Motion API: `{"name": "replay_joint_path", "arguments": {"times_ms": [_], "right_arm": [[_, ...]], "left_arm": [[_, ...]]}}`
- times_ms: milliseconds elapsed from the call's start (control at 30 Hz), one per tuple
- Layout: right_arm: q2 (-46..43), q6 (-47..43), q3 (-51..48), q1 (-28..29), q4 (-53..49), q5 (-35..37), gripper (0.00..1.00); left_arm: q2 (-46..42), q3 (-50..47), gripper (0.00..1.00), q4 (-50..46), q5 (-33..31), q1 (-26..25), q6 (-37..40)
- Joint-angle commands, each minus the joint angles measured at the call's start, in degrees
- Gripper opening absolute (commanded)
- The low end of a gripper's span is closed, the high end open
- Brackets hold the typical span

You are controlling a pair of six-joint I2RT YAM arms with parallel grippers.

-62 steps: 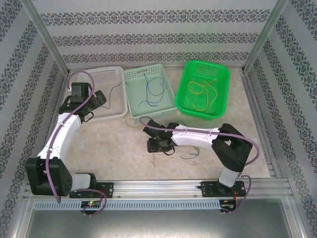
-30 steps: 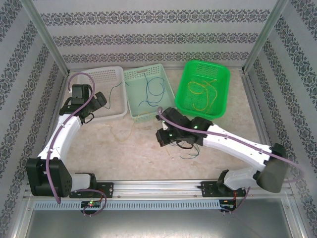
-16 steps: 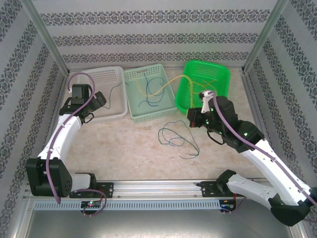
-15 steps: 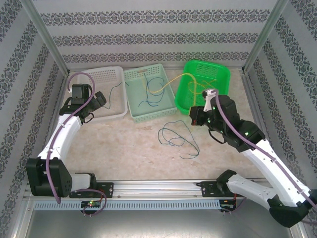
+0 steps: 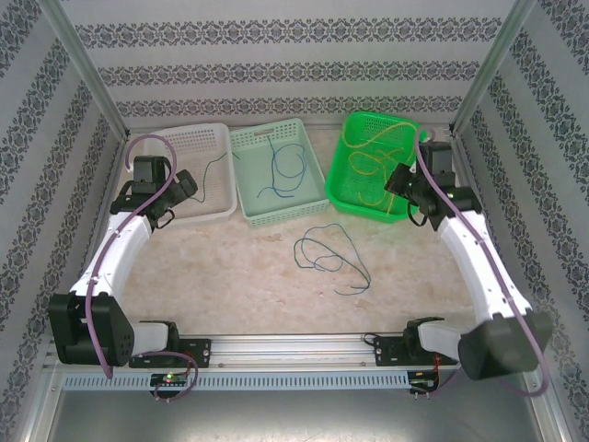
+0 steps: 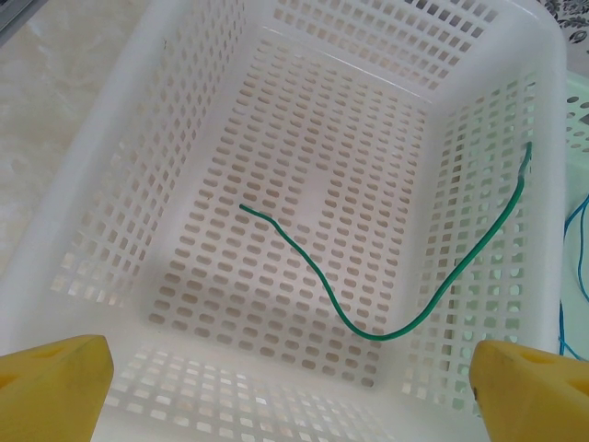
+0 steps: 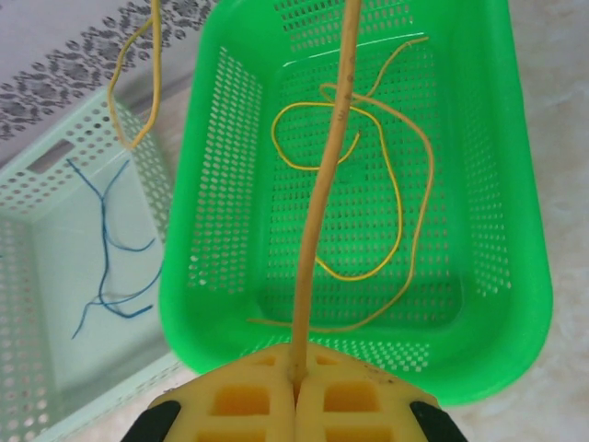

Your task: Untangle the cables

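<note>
The right gripper moves down toward the bottom of the green basket [image 5: 373,181] [image 7: 359,221] next and releases the yellow cable there, since the other yellow cables already lie curled inside.
My right gripper [image 7: 295,378] is shut on a yellow cable [image 7: 322,212], which rises from the jaws over the green basket [image 5: 342,180]; its tail [image 7: 138,83] dangles at the upper left. That gripper [image 5: 402,184] hangs above the basket's right side. More yellow cables [image 7: 396,184] lie curled inside. Blue cables [image 5: 281,170] lie in the pale green basket [image 5: 241,152]. One green cable [image 6: 322,276] lies in the white basket [image 6: 120,184]. My left gripper [image 6: 290,405] is open above that basket's near wall, holding nothing. A loose blue and dark green tangle [image 5: 327,253] lies on the table.
The three baskets stand in a row at the back of the table. Metal frame posts [image 5: 87,83] and patterned walls close off the sides and back. A rail [image 5: 294,348] with both arm bases runs along the near edge.
My right gripper has swung right and back, to the green basket's right side, drawing the yellow cable off the pale green basket. The left arm has not moved.
</note>
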Motion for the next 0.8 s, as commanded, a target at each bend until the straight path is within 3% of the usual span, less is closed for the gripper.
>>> {"name": "replay_joint_path", "arguments": {"times_ms": [0, 433, 767], "right_arm": [[3.6, -2.6, 3.1, -1.1, 5.2, -1.8, 0.0], [18.1, -3.3, 5.6, -4.1, 6.8, -0.4, 0.0], [12.2, 0.1, -2.6, -5.9, 14.0, -0.4, 0.0]], "left_arm": [[-1.2, -0.6, 1.0, 1.0, -1.1, 0.9, -0.1], [-0.8, -0.9, 1.0, 0.9, -1.4, 1.1, 0.3], [-0.7, -1.1, 1.0, 0.9, -1.0, 1.3, 0.2]]}}
